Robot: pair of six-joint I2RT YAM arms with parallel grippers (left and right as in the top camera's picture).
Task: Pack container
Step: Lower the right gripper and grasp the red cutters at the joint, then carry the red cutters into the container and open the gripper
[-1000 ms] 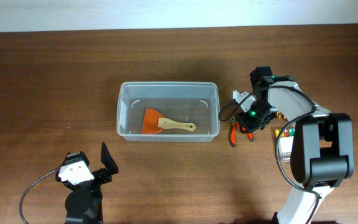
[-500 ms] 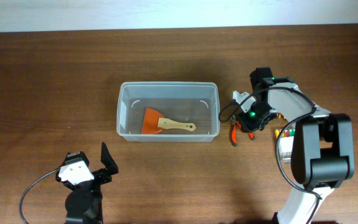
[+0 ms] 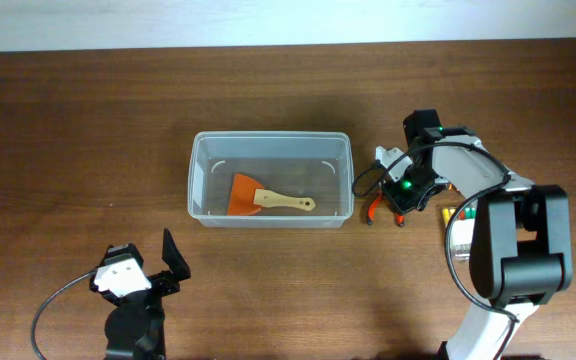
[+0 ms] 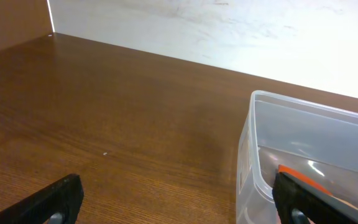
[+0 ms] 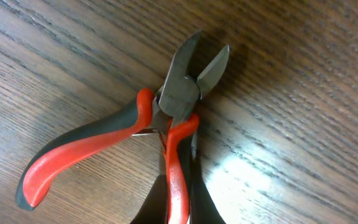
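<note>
I should lift my right gripper, move the pliers (image 3: pixel 374 207) over the scraper's wooden handle (image 3: pixel 284 200) and lower them to let go, because the container is to the gripper's left in the overhead view.
The clear plastic container (image 3: pixel 268 137) stands mid-table and holds an orange scraper (image 3: pixel 258 197) with a wooden handle. Red-and-black cutting pliers (image 3: pixel 374 207) lie just right of it. My right gripper (image 3: pixel 396 203) is over them, shut on one red handle. In the right wrist view the pliers (image 5: pixel 179 93) have their handles spread, and my fingers (image 5: pixel 179 202) pinch the right handle. My left gripper (image 3: pixel 173 262) is open and empty near the front left. In the left wrist view its fingers (image 4: pixel 179 205) frame bare table, with the container's corner (image 4: pixel 253 180) to the right.
A small pale item with coloured dots (image 3: pixel 456 214) lies under the right arm, right of the pliers. A white wall edge (image 4: pixel 229 31) runs along the table's far side.
My right gripper has hardly moved, but the pliers' handle ends have shifted slightly to the left, closer to the container. The left arm has not moved.
</note>
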